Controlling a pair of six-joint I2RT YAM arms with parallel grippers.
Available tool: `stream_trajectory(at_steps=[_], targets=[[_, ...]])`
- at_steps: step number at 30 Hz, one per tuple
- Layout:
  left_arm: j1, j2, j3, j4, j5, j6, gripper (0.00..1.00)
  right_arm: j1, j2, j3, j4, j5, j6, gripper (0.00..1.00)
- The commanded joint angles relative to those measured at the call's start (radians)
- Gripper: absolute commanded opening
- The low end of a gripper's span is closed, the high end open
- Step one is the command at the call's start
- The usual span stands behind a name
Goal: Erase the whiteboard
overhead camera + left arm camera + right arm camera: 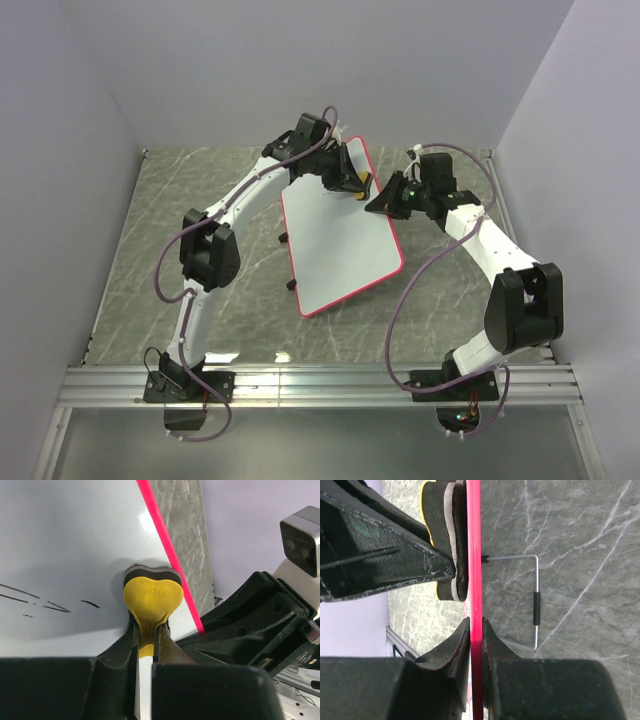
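Note:
The marks get a sweep from my left gripper next, then it comes down to release the eraser, as bare tabletop lies below, to its left in the top view.
The whiteboard is a large white board with a red-pink frame, tilted in the middle of the table. My left gripper is shut on the small yellow eraser, squeezed between the fingers and pressed on the board near its right edge. Faint black marks remain on the board to the eraser's left. My right gripper is shut on the whiteboard's red frame, seen edge-on in the right wrist view. The eraser also shows there, against the board face.
A bent metal wire stand juts from the board's underside above the grey marble table. The right arm's black gripper body sits close beside the eraser. Pale walls enclose the table on three sides.

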Motion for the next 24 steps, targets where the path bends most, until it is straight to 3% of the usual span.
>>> stream_trajectory(at_steps=[1,9,15,24], targets=[[0.030,0.056,0.003,-0.015,-0.017,-0.014,0.00,0.099,0.071,-0.044,-0.148,-0.015,-0.115,0.00],[0.157,0.200,-0.062,-0.256,-0.199,0.093,0.00,0.101,0.050,-0.067,-0.153,-0.013,-0.121,0.00],[0.177,0.177,-0.155,-0.240,-0.243,0.130,0.00,0.104,0.050,-0.082,-0.148,-0.011,-0.121,0.00],[0.145,0.128,-0.006,-0.166,-0.100,0.133,0.00,0.114,0.070,-0.062,-0.159,0.001,-0.130,0.00]])
